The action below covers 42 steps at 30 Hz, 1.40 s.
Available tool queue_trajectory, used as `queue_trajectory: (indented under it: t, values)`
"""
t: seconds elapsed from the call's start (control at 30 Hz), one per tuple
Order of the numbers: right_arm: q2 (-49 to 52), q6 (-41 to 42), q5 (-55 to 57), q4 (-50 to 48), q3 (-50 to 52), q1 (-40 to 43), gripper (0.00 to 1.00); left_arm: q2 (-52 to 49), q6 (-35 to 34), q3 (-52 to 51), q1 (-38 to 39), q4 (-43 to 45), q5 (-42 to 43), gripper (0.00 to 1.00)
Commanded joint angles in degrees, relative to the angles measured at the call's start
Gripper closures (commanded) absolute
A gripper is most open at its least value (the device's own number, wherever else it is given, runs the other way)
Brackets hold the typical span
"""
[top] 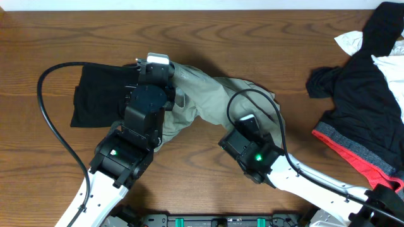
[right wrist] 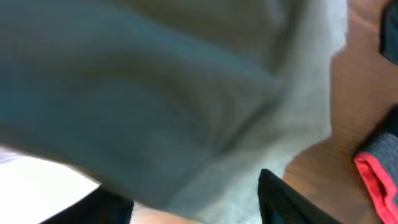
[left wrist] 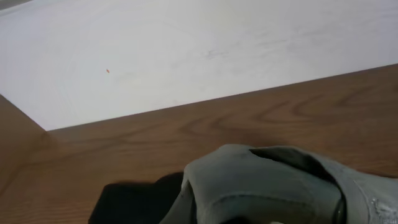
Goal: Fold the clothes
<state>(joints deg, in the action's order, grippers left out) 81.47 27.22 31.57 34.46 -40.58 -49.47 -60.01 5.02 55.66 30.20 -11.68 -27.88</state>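
My left gripper is holding the edge of the shorts (top: 208, 94), which lie bunched. It needs to lift that edge up next, move it a little outward and let go of it while still above the table.
The pale khaki-green shorts (top: 208, 94) lie bunched across the middle of the table. My left gripper (top: 159, 63) is shut on their upper left edge. In the left wrist view the gripped fold of the shorts (left wrist: 267, 186) rises at the bottom and my fingers are hidden. A folded black garment (top: 95, 101) lies flat to the left, partly under my left arm. My right gripper (top: 243, 125) sits at the shorts' lower right end. In the right wrist view it is partly open and closing, its dark fingers (right wrist: 286, 202) still apart, with khaki fabric (right wrist: 186, 93) draped across the gap.
A pile of black (top: 366, 94), white (top: 350, 43) and coral-trimmed (top: 360, 157) garments fills the right end of the table. A black cable (top: 50, 120) loops over the left side, and another cable (top: 268, 104) arcs over the shorts. The far table edge (left wrist: 217, 99) meets a white wall.
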Motion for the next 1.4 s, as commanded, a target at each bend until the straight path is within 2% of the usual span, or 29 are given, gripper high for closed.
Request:
queue_trajectory:
  t: [0.0, 0.1, 0.23, 0.33, 0.5, 0.6, 0.8, 1.0, 1.17, 1.37]
  values:
    - [-0.46, 5.51, 5.95, -1.6, 2.69, -0.04, 0.45, 0.22, 0.94, 1.25, -0.28, 0.68, -1.51, 0.94]
    - [-0.46, 5.57, 5.92, -3.45, 4.2, 0.37, 0.51, 0.22, 0.96, 1.25, -0.28, 0.68, -1.51, 0.94]
    - [-0.46, 5.57, 7.23, -4.37, 4.37, 0.46, 0.71, 0.22, 0.96, 1.25, -0.28, 0.68, -1.51, 0.94]
    - [-0.46, 5.55, 9.07, -5.35, 4.37, 0.46, 0.99, 0.22, 0.94, 1.25, -0.28, 0.68, -1.49, 0.94]
    - [-0.83, 5.53, 10.45, -5.25, 3.21, 0.44, 0.99, 0.48, 0.96, 1.25, -0.28, 0.7, -1.49, 0.94]
    - [-3.06, 4.74, 9.92, -2.01, -0.94, 0.52, 0.99, 1.4, 0.96, 1.25, -0.28, 0.61, -1.49, 0.94]
    - [-11.39, -6.54, 9.75, 11.28, -19.5, 5.77, 0.99, 5.09, 0.98, 1.4, -0.28, 0.7, -1.49, 0.94]
    - [-16.55, -16.02, 4.26, 17.07, -35.32, 16.31, 0.99, 9.07, 1.03, 1.49, -0.28, 0.68, -1.11, 0.94]
    - [-19.85, -20.81, 4.17, 18.95, -40.39, 20.79, 0.99, 13.46, 2.91, 2.43, -0.28, 0.7, -1.11, 0.94]
    - [-24.33, -23.23, 4.22, 21.14, -42.84, 21.14, 0.99, 19.08, 2.84, 5.49, -0.22, 0.61, -1.07, 0.94]
